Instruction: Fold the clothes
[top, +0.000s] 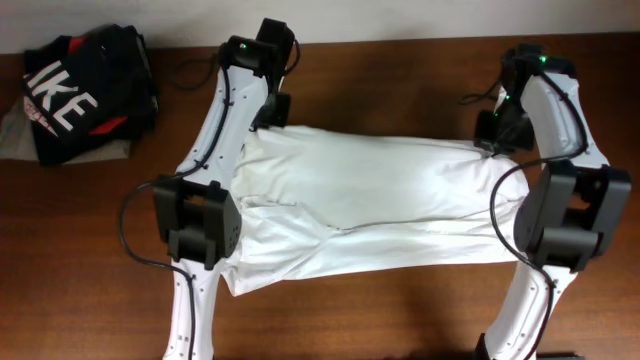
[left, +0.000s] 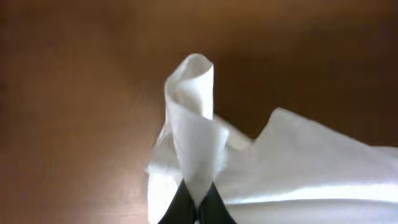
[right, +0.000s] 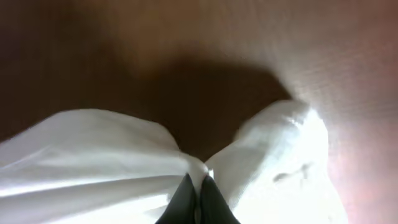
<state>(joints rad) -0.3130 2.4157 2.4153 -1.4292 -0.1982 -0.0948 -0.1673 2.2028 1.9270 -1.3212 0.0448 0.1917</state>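
Observation:
My left gripper needs to pull the pinched far corner back and down over the near layer of white cloth (top: 262, 238) next, because the garment still lies spread wide.
A white garment (top: 370, 205) lies spread across the middle of the brown table, stretched between both arms. My left gripper (top: 268, 118) is shut on its far left corner; in the left wrist view the black fingers (left: 198, 202) pinch a raised fold of white cloth (left: 193, 118). My right gripper (top: 492, 140) is shut on the far right corner; in the right wrist view the fingers (right: 198, 196) pinch bunched white cloth (right: 273, 155). Both held corners sit a little above the tabletop.
A folded black garment with white and red lettering (top: 85, 90) lies on a grey cloth (top: 15, 135) at the far left corner. Bare table (top: 390, 50) runs along the far edge. Arm cables hang by both arms.

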